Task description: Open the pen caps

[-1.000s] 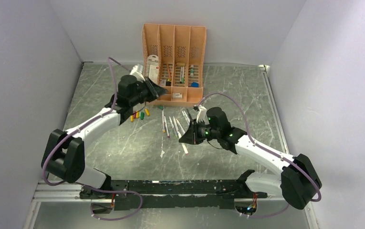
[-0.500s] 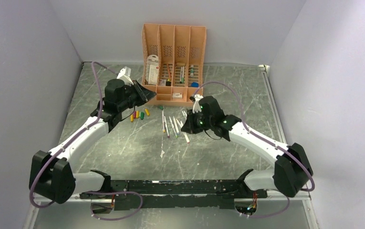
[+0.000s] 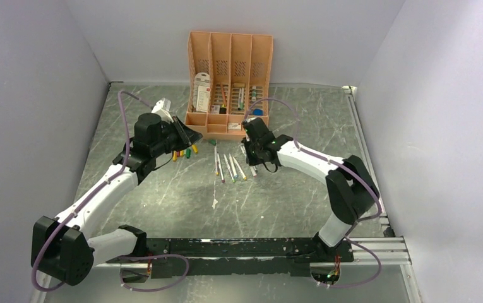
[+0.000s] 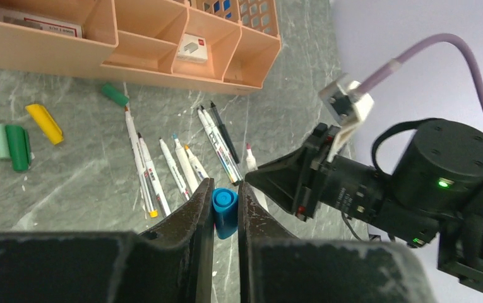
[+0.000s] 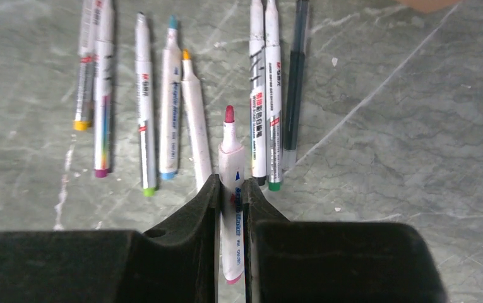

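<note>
Its blue cap goes down with my left gripper next, to the left in the wrist view, onto the gap between green and yellow caps, where loose caps lie collected.
My left gripper (image 4: 226, 189) is shut on a blue pen cap (image 4: 225, 213) and holds it above the table; in the top view it (image 3: 190, 135) hangs over the loose caps (image 3: 184, 152). Those caps are yellow (image 4: 44, 123), green (image 4: 17, 146) and pale green, lying at the left. My right gripper (image 5: 231, 184) is shut on an uncapped pen (image 5: 231, 158) with a pink-red tip, low over the row of pens (image 5: 170, 107). In the top view it (image 3: 251, 159) sits at the right end of that row (image 3: 226, 165).
The peach-orange organiser (image 3: 229, 82) with card packets stands just behind the pens and caps. A lone green cap (image 4: 115, 95) lies by its front edge. A small white scrap (image 3: 214, 203) lies nearer the arms. Walls close in on three sides.
My right gripper has moved away from the arm bases, up to the right end of the pen row. My left gripper has drawn back left, away from the organiser's front.
</note>
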